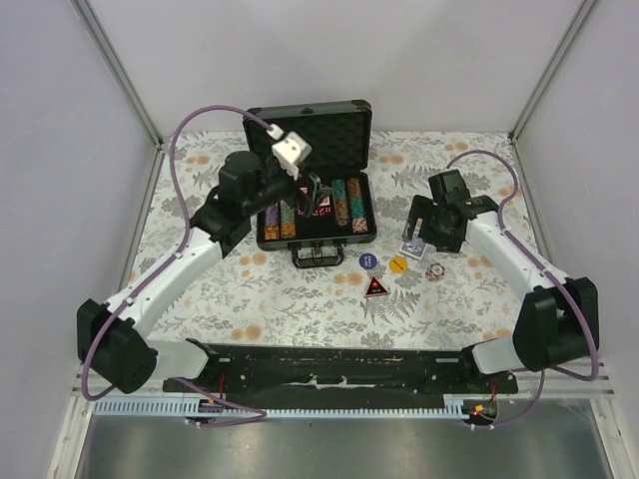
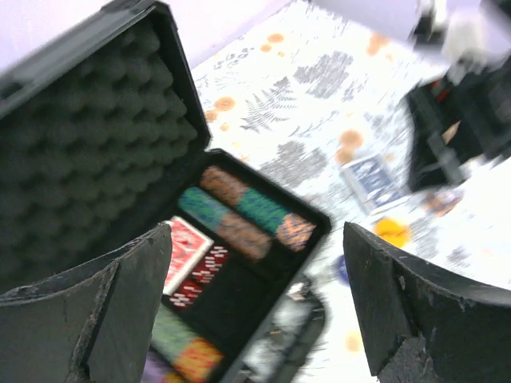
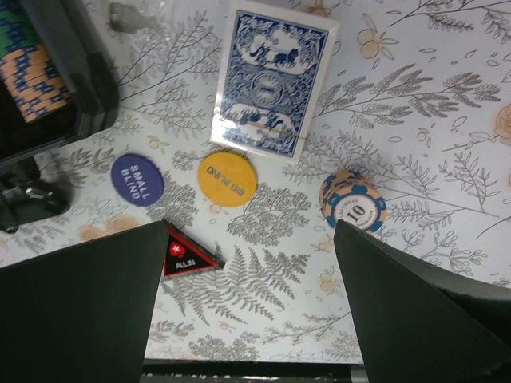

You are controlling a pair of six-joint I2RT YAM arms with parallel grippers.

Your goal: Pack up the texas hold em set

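Observation:
The blue deck (image 3: 271, 80) is outside the case. My right gripper will next move outward and lower to it, turning slightly to fit around the deck's long sides.
The dark briefcase (image 1: 262, 238) lies open at table centre with its foam lid (image 1: 310, 130) upright. Inside are rows of chips (image 2: 247, 211), a red deck (image 2: 185, 249) and red dice (image 2: 200, 275). My left gripper (image 1: 318, 195) hovers over the case interior, open and empty (image 2: 259, 319). On the table to the right of the case lie a blue deck (image 3: 271, 80), a blue round button (image 3: 137, 179), a yellow round button (image 3: 227, 178), a black triangular marker (image 3: 188, 257) and a short chip stack (image 3: 354, 205). My right gripper (image 3: 247, 311) hangs above them, open and empty.
The case handle (image 1: 315, 254) sticks out toward the arms at the case's front edge. White walls with metal posts enclose the floral table cover (image 1: 300, 299). A purple cable (image 1: 180, 170) loops off the left arm beside the case.

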